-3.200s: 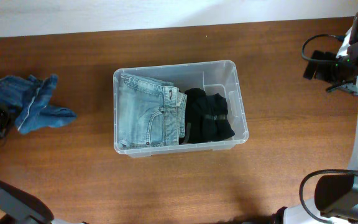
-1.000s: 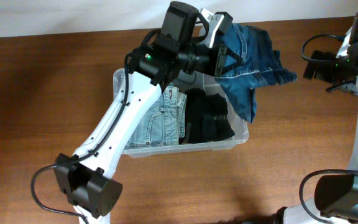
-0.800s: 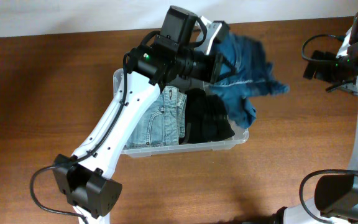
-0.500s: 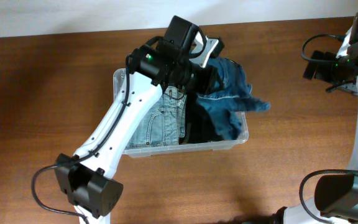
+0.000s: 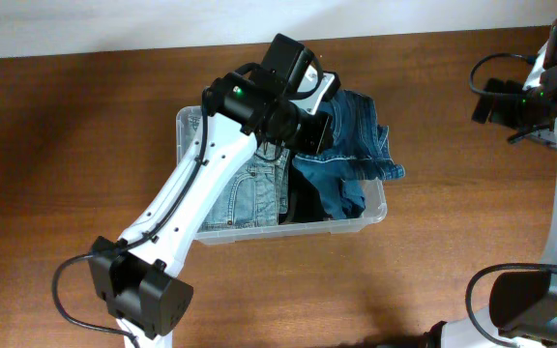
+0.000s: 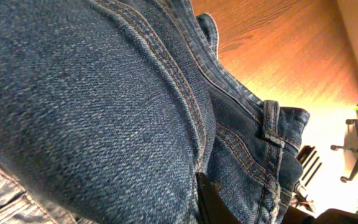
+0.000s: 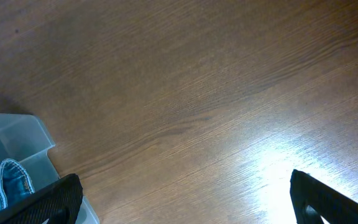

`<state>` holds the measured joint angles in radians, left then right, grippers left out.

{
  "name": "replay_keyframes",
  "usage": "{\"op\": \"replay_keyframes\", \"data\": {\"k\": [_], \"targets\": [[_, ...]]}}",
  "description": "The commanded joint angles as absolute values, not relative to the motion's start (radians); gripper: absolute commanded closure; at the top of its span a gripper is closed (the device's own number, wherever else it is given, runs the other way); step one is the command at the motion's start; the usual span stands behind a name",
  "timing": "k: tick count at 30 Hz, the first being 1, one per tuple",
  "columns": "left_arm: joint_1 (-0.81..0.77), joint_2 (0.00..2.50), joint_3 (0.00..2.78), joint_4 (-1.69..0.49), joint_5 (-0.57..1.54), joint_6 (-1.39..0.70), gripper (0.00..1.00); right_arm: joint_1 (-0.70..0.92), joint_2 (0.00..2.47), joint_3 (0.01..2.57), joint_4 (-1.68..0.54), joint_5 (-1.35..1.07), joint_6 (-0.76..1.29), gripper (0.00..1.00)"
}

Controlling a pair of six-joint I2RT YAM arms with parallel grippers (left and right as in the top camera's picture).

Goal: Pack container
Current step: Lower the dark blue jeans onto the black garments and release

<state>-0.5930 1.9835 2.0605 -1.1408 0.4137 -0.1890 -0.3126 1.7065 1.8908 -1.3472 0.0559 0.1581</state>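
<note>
My left gripper should draw the dark blue jeans toward the folded light-blue jeans [image 5: 235,188], then release them over the container's middle, since they hang past the container's rim.
The clear plastic container [image 5: 288,230] stands mid-table. Folded light-blue jeans [image 5: 235,188] fill its left half, and a black garment [image 5: 296,201] shows in the right half. My left gripper [image 5: 314,114] hangs over the container's back right part, shut on dark blue jeans [image 5: 351,155]. These jeans droop onto the black garment and over the right rim. In the left wrist view the dark denim [image 6: 104,106] fills the frame around one black finger [image 6: 210,202]. My right gripper [image 7: 185,208] stands open over bare table, right of the container's corner [image 7: 17,143].
The brown wooden table [image 5: 85,145] runs to a white wall along the back. The right arm's base [image 5: 530,300] and cables sit at the far right edge. The left arm's base [image 5: 138,295] stands at the front, left of the container.
The dark blue jeans lay on the table at far left. The left arm then swung them up and across to over the container's right half. The right arm has not moved.
</note>
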Motion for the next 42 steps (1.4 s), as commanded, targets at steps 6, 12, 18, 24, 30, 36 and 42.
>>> {"op": "replay_keyframes", "data": {"k": [6,12,18,24,30,36,42], "targets": [[-0.591,1.984,2.059,-1.308,0.173,-0.165,0.99,-0.315,1.707,1.899,-1.347,0.064,0.165,0.02],[-0.591,1.984,2.059,-1.403,0.081,-0.17,0.99,-0.315,1.707,1.899,-1.347,0.064,0.165,0.01],[-0.591,1.984,2.049,-1.467,0.078,-0.17,0.49,-0.315,1.707,1.899,-1.347,0.064,0.165,0.01],[-0.591,1.984,1.99,-1.451,0.07,-0.165,0.18,-0.315,1.707,1.899,-1.347,0.064,0.165,0.01],[-0.588,1.984,1.944,-1.399,-0.175,-0.166,0.18,-0.315,1.707,1.899,-1.347,0.064,0.165,0.01],[-0.587,1.984,1.934,-1.301,-0.209,-0.166,0.19,-0.315,1.707,1.899,-1.347,0.064,0.165,0.01],[-0.587,2.003,1.931,-1.248,-0.194,-0.166,0.19,-0.315,1.707,1.899,-1.347,0.064,0.165,0.01]]}}
